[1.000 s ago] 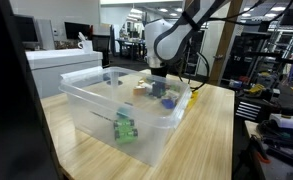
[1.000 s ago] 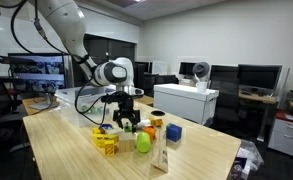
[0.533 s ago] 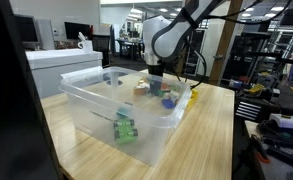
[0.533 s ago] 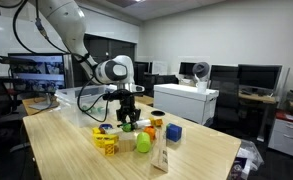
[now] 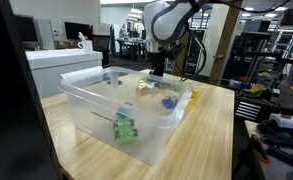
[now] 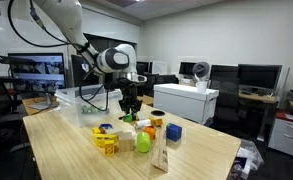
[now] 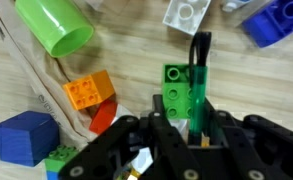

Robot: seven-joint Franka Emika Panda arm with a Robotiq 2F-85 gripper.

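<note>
I will lift my gripper from the pile of toys and swing it over the clear bin's open top [image 5: 124,94] to release the green brick, because the bin's side is in the way.
In the wrist view my gripper [image 7: 189,128] is shut on a green brick [image 7: 180,88] with a dark green upright piece on it, held above the wooden table [image 7: 136,40]. Below lie a green cup [image 7: 54,26], an orange brick [image 7: 90,90], a blue cube [image 7: 24,138], a white brick [image 7: 191,12] and a blue brick [image 7: 276,20]. In an exterior view the gripper [image 6: 129,108] hangs over the pile of toys beside the green cup [image 6: 143,142]. In an exterior view the gripper [image 5: 158,72] hovers just behind a clear bin [image 5: 151,135].
The clear plastic bin holds a green toy car. A yellow brick [image 6: 106,143], an orange brick [image 6: 154,123], a blue cube [image 6: 173,132] and a small upright card [image 6: 162,158] stand near the table's end. Desks and monitors surround the table.
The jaws have closed on the green brick, and the arm has lifted it up off the table.
</note>
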